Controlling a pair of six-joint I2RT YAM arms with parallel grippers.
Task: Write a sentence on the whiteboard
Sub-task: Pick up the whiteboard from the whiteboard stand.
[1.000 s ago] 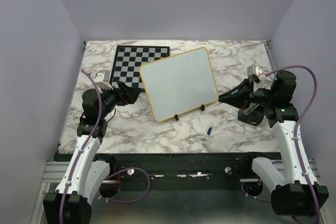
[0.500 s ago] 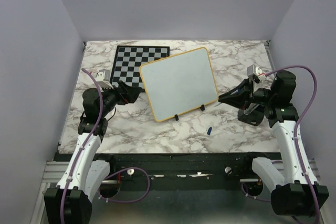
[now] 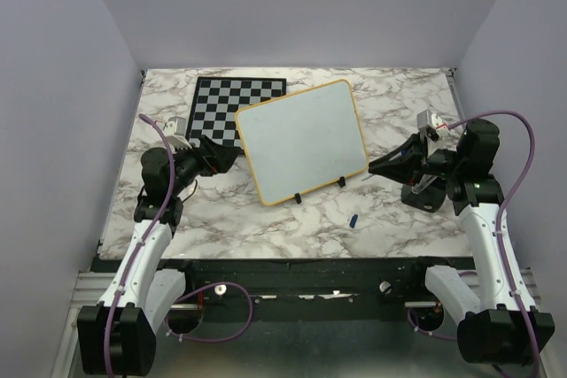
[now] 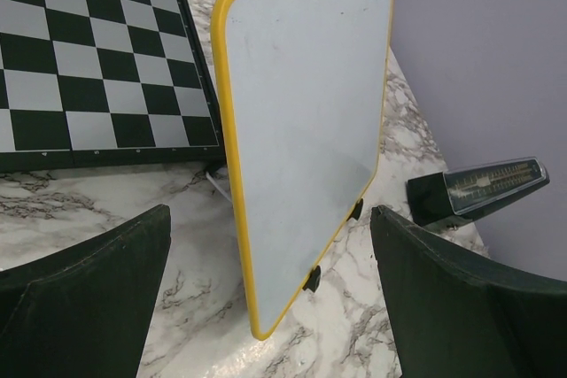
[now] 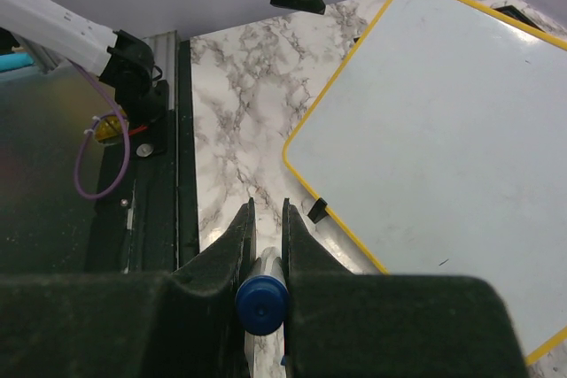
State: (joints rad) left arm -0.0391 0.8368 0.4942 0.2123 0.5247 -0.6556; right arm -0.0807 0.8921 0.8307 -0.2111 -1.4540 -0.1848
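My left gripper turns next and moves onto the whiteboard's nearer yellow side edge (image 3: 244,142) (image 4: 230,130). It then closes, as that edge stands to its right in the top view.
The whiteboard (image 3: 301,139) stands tilted on its black feet in the middle of the table, and its yellow-framed surface is blank. No sentence shows on it in any view. My left gripper (image 3: 221,158) is open and empty by the board's left edge, with the board still ahead (image 4: 266,325) of the jaws and not touching them. My right gripper (image 3: 376,165) is just right of the board's lower right corner. It is shut on a marker (image 5: 261,303) with a blue end, which points at the table beside the board (image 5: 443,148).
A black-and-white chessboard (image 3: 226,108) lies flat behind and left of the whiteboard, partly under it. A small blue cap (image 3: 353,219) lies on the marble in front of the board. The table's front rail (image 5: 182,174) is near the right gripper.
My left gripper has crept very slightly toward the whiteboard. The right arm and the board have not moved.
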